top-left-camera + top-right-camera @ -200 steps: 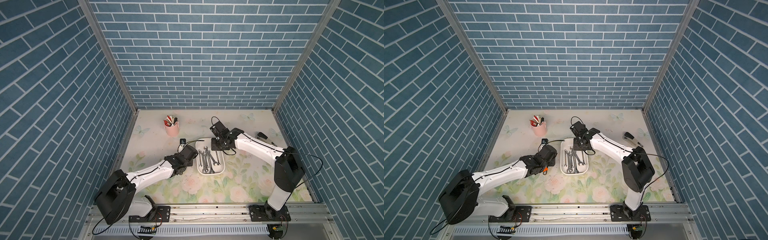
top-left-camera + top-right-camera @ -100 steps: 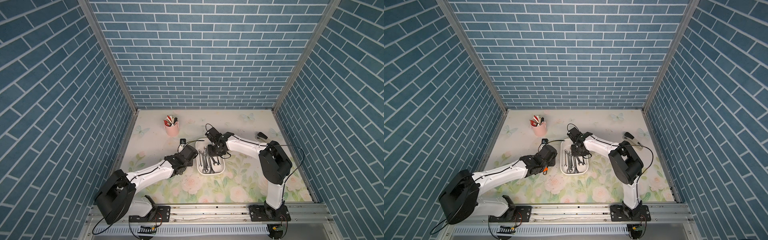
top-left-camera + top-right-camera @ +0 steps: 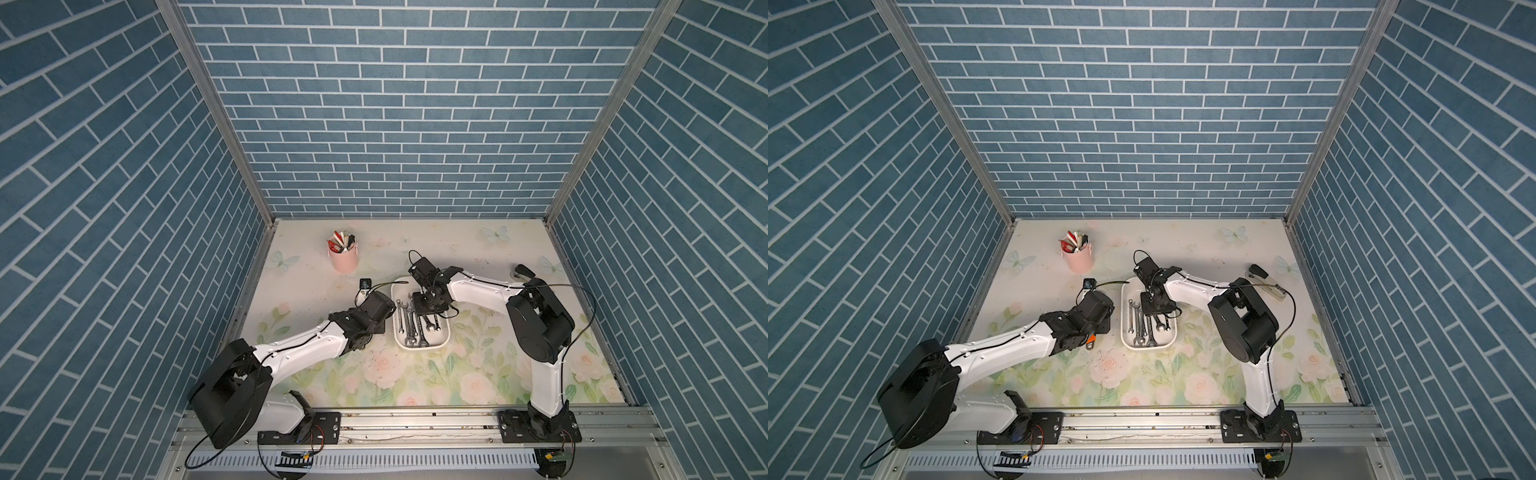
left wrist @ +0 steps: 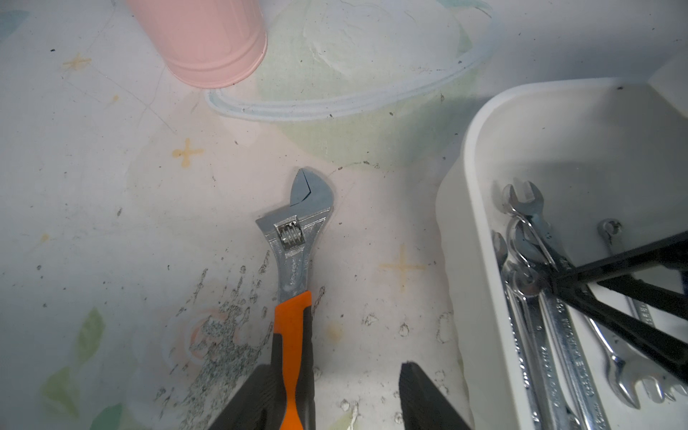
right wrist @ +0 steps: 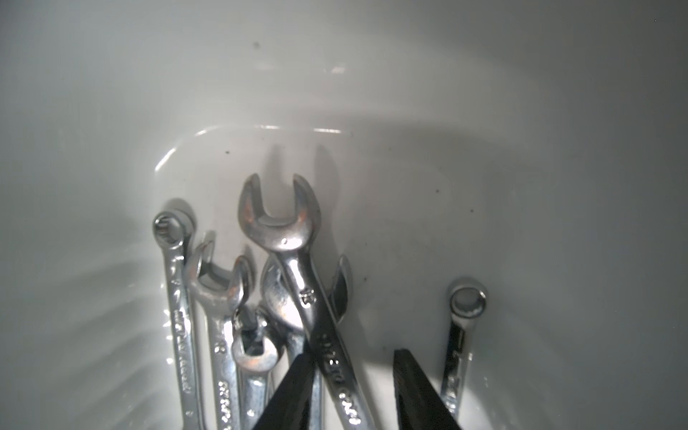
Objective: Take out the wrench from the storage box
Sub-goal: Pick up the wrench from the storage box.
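Note:
The topmost wrench's shank (image 5: pixel 348 390) already runs between my right gripper's open fingers, so the gripper stays low in the box and brings them together on it next.
The white storage box (image 3: pixel 441 337) (image 3: pixel 1169 338) lies mid-table with several chrome wrenches (image 3: pixel 409 322) in it. My right gripper (image 5: pixel 353 353) (image 3: pixel 430 305) reaches down inside the box, open. The shank of the topmost open-end wrench (image 5: pixel 279 219) runs between its fingers, close beside one of them. My left gripper (image 4: pixel 335 366) is open, low over the table just left of the box. An adjustable wrench (image 4: pixel 294 231) with an orange handle (image 3: pixel 1091 341) lies on the table, its handle below one finger (image 4: pixel 257 391).
A pink cup of pens (image 3: pixel 344 257) (image 4: pixel 208 41) stands at the back left. A black-handled tool (image 3: pixel 523 272) lies near the right wall. Blue brick walls close in three sides. The floral mat (image 3: pixel 415 374) stretches toward the front rail.
My right gripper has swung from the far end of the box down in over the wrenches, and its jaws have opened. The left arm has not moved.

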Controlling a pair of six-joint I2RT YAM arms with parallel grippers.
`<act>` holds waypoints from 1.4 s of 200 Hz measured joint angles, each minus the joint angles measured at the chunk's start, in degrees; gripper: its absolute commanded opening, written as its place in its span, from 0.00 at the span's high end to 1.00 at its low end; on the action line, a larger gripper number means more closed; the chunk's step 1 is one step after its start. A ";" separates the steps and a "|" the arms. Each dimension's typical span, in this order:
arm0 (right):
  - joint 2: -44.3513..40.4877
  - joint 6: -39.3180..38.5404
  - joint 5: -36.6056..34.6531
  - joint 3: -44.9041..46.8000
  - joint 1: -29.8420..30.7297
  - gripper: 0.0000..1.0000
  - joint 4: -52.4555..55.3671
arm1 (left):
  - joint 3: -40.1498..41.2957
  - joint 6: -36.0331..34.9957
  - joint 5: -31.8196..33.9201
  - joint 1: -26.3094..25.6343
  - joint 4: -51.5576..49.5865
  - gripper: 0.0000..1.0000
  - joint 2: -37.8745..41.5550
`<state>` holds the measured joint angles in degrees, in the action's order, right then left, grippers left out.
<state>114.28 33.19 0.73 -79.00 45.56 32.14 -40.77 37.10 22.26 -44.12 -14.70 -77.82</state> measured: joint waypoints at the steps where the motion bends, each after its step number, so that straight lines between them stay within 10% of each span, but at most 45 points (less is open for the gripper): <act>1: 0.02 -0.11 0.04 -0.02 0.00 0.70 -0.02 | 0.00 0.00 0.00 0.00 0.02 0.41 0.00; 56: 0.04 -1.31 1.03 -1.49 0.02 1.00 -1.27 | 0.00 0.00 0.00 0.00 0.00 0.41 0.00; 197: -2.12 -1.60 -1.25 -1.70 -0.63 1.00 4.11 | -0.02 0.00 0.22 0.00 -0.68 0.41 0.00; 280: -24.48 -3.06 -4.61 -1.51 -9.14 1.00 9.99 | -0.02 0.00 0.44 0.00 -1.11 0.41 0.00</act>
<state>89.80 30.13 -3.88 -80.51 36.42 42.13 -40.80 37.10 22.70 -44.12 -15.81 -77.82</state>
